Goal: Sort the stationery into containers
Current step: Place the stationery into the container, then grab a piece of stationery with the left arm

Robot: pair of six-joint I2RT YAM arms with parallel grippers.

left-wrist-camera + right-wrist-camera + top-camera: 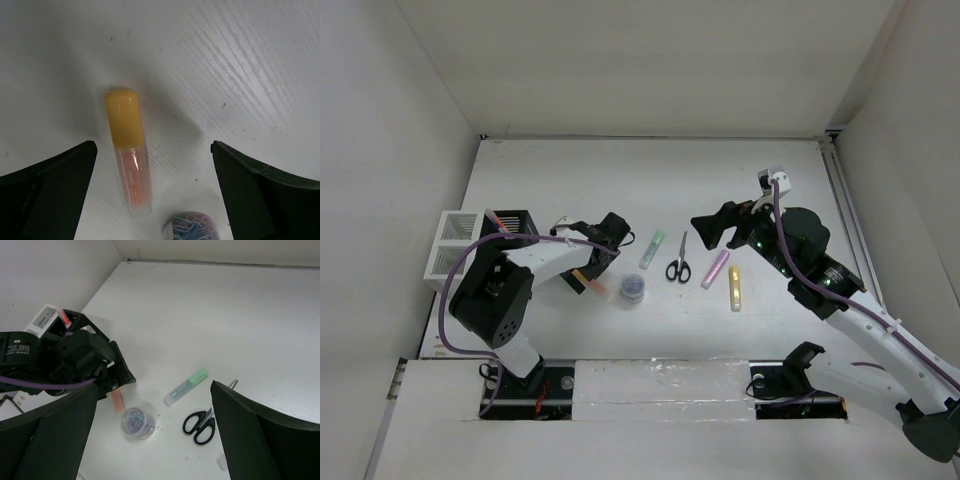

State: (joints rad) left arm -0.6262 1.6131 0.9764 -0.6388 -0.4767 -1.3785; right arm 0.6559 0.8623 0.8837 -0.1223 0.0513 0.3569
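Next, my left gripper will shift left in the wrist view and lower around where the highlighter's cap meets its body [129, 148], since the orange highlighter lies below the gripper, off-centre that way.
My left gripper [592, 268] is open and low over an orange highlighter [127, 160] that lies on the table between its fingers [60, 185], nearer the left one and touching neither. The small round tub [192, 227] of paper clips stands just beside it. My right gripper [705, 230] is open and empty, held above the table; its view shows the tub [137, 422], a green highlighter [186, 387] and black-handled scissors [200, 422]. A pink highlighter [716, 268] and a yellow highlighter [735, 288] lie right of the scissors. The black slatted holder [515, 228] holds a red pen [502, 222]; the white mesh organiser [450, 245] stands left of it.
White walls close in the table at the back and both sides. The left arm [75, 360] stretches between the containers and the tub. A purple cable [455, 275] loops over the left arm's base.
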